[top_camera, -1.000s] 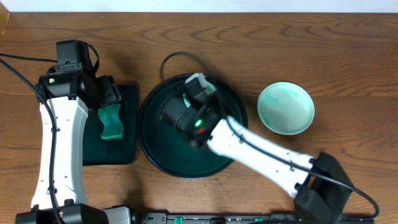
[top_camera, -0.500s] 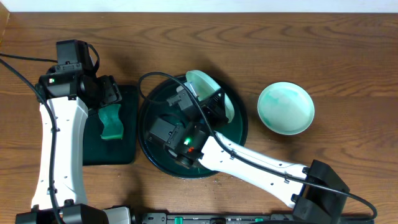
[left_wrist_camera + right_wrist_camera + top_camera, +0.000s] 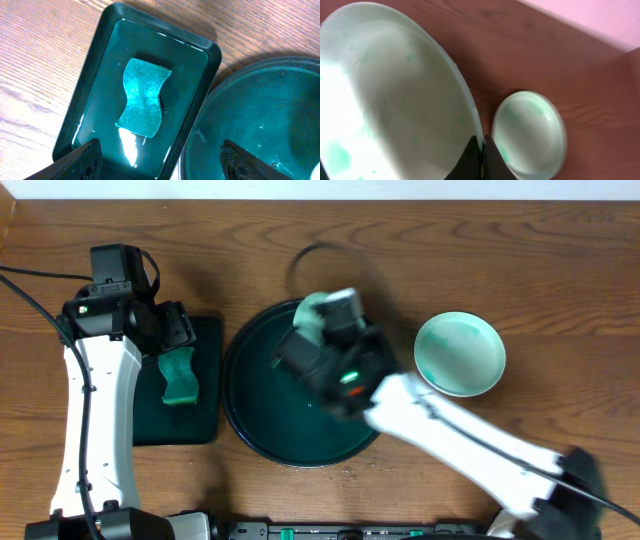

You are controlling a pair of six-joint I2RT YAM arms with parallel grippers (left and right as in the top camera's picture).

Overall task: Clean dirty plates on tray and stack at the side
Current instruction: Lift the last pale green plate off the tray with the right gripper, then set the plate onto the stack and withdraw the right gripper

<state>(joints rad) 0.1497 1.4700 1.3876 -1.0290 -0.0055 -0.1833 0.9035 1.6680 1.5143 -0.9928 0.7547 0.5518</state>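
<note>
The robot's right gripper should swing over the mint plate (image 3: pixel 460 354) on the wood beside the round tray next, then lower the pale plate on top of it.
The large round dark tray (image 3: pixel 255 415) lies mid-table and shows at the right of the left wrist view (image 3: pixel 260 110). My right gripper (image 3: pixel 325 320) is shut on the rim of a pale plate (image 3: pixel 395 100) with green smears, held tilted above the tray's far side; the gripper (image 3: pixel 481 150) pinches its edge. A mint plate (image 3: pixel 460 353) with green smears sits on the wood right of the tray, also in the right wrist view (image 3: pixel 530 132). My left gripper (image 3: pixel 162 165) is open and empty over the rectangular tray. No third plate shows.
A small black rectangular tray (image 3: pixel 205 420) left of the round tray holds a teal sponge (image 3: pixel 180 377), also in the left wrist view (image 3: pixel 142 97). A black cable (image 3: pixel 310 252) loops behind the round tray. The right arm crosses the tray's right front.
My right arm has swung to the right over the tray, with the plate still in its grip, and is blurred by motion. The left arm and the mint plate have not moved.
</note>
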